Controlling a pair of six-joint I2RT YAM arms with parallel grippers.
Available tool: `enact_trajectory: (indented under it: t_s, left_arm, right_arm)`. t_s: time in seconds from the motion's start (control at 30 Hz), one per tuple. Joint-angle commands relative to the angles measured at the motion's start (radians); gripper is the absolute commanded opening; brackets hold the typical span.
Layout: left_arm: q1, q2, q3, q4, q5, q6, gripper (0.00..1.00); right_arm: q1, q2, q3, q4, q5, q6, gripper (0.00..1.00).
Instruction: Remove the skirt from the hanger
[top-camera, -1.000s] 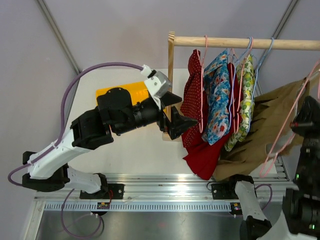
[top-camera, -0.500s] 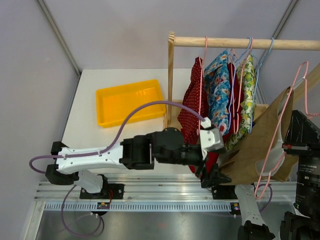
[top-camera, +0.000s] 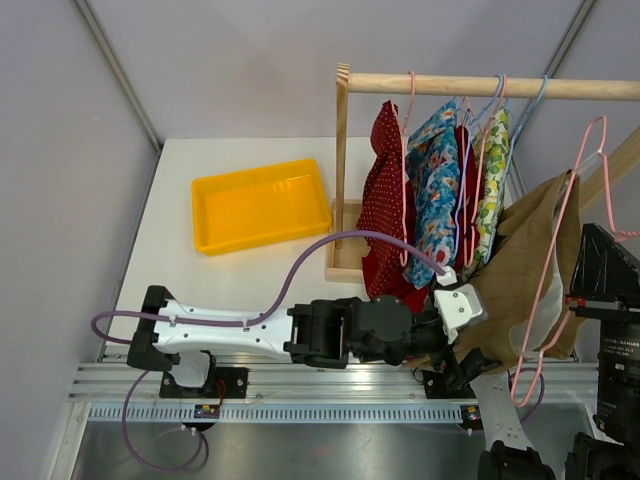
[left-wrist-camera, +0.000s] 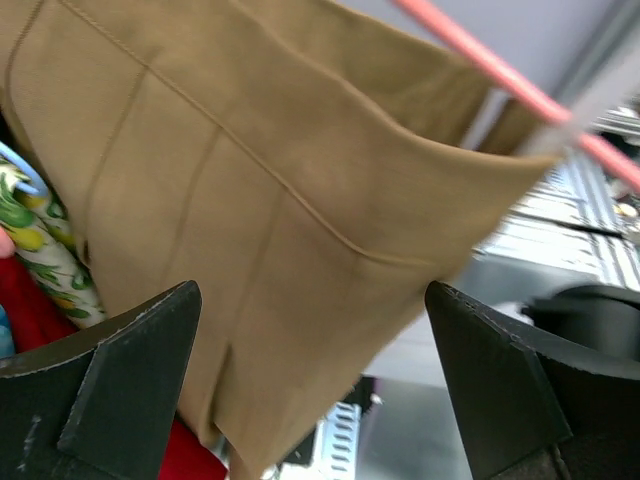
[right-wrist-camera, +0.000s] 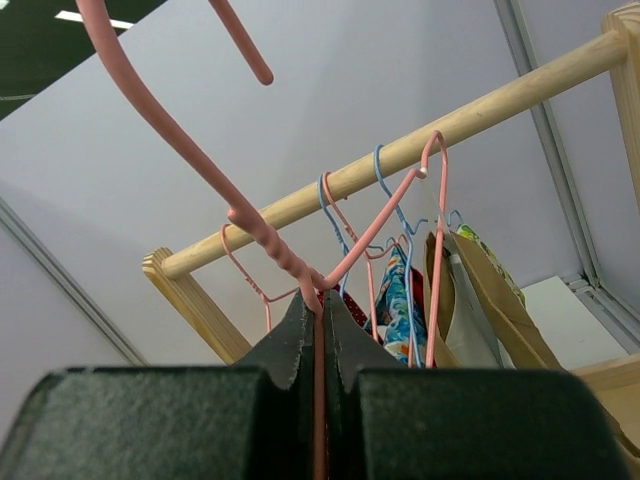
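Note:
I will move my left gripper toward the pink hanger (top-camera: 560, 215) next, then close on the near corner of the skirt's waistband, still just beyond its open fingers.
A tan skirt (top-camera: 530, 255) hangs on a pink hanger (top-camera: 560, 215) at the right, its hook off the wooden rail (top-camera: 470, 85). My right gripper (top-camera: 582, 290) is shut on the hanger's wire, which shows pinched between the jaws in the right wrist view (right-wrist-camera: 320, 305); the skirt (right-wrist-camera: 490, 295) hangs beyond. My left gripper (top-camera: 468, 362) is open at the near corner of the skirt's waistband. In the left wrist view the skirt (left-wrist-camera: 250, 200) fills the frame, and its waistband lies just beyond the spread fingers (left-wrist-camera: 130, 380) of that gripper (left-wrist-camera: 315, 400), touching neither.
A red dotted garment (top-camera: 385, 200), a blue floral one (top-camera: 435, 190) and a green floral one (top-camera: 492, 185) hang on the rail left of the skirt. A yellow tray (top-camera: 205, 215) lies on the white table. The metal base rail (top-camera: 330, 365) runs along the near edge.
My left arm swung from beside the rack post down and right to the near corner of the skirt's waistband. The right gripper carried the hanger and skirt to the front and a little left.

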Motion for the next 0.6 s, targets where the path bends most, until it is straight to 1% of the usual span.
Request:
enact_trajectory:
  t_s: [0.0, 0.1, 0.13, 0.17, 0.2, 0.23, 0.3, 0.33, 0.37, 0.4, 0.5, 0.57]
  left_arm:
    - [-0.003, 0.026, 0.068, 0.112, -0.100, 0.046, 0.99]
    - [-0.001, 0.063, 0.092, 0.124, -0.090, 0.053, 0.99]
    - [-0.001, 0.075, 0.101, 0.131, -0.075, 0.051, 0.96]
    - [-0.001, 0.078, 0.105, 0.144, -0.065, 0.050, 0.85]
    - [-0.003, 0.080, 0.109, 0.147, -0.052, 0.048, 0.72]
    - [-0.001, 0.078, 0.114, 0.151, -0.038, 0.040, 0.52]
    - [-0.003, 0.064, 0.114, 0.152, 0.005, 0.036, 0.35]
    - [-0.003, 0.058, 0.112, 0.152, 0.014, 0.030, 0.16]
    - [-0.003, 0.040, 0.109, 0.149, 0.025, 0.024, 0.05]
    - [-0.003, 0.029, 0.106, 0.144, 0.036, 0.016, 0.00]
    - [-0.019, -0.015, 0.092, 0.112, 0.061, 0.007, 0.00]
    - [-0.041, -0.035, 0.088, 0.079, 0.061, 0.034, 0.00]
  right_arm:
    - [0.013, 0.022, 0.036, 0.118, -0.026, 0.011, 0.00]
    - [0.022, 0.024, 0.034, 0.115, -0.022, 0.008, 0.00]
    - [0.024, 0.024, 0.031, 0.118, -0.019, 0.008, 0.00]
    - [0.025, 0.022, 0.028, 0.118, -0.017, 0.007, 0.00]
    - [0.027, 0.021, 0.024, 0.121, -0.014, 0.004, 0.00]
    - [0.028, 0.019, 0.013, 0.119, -0.012, 0.002, 0.00]
    - [0.033, 0.011, -0.004, 0.125, -0.003, -0.001, 0.00]
    - [0.033, 0.008, -0.025, 0.127, 0.001, -0.004, 0.00]
    - [0.034, 0.002, -0.037, 0.131, 0.004, -0.004, 0.00]
    - [0.034, -0.002, -0.050, 0.142, 0.008, -0.009, 0.00]
    - [0.034, -0.018, -0.123, 0.165, 0.023, -0.032, 0.00]
    - [0.034, -0.030, -0.151, 0.193, 0.044, -0.054, 0.00]
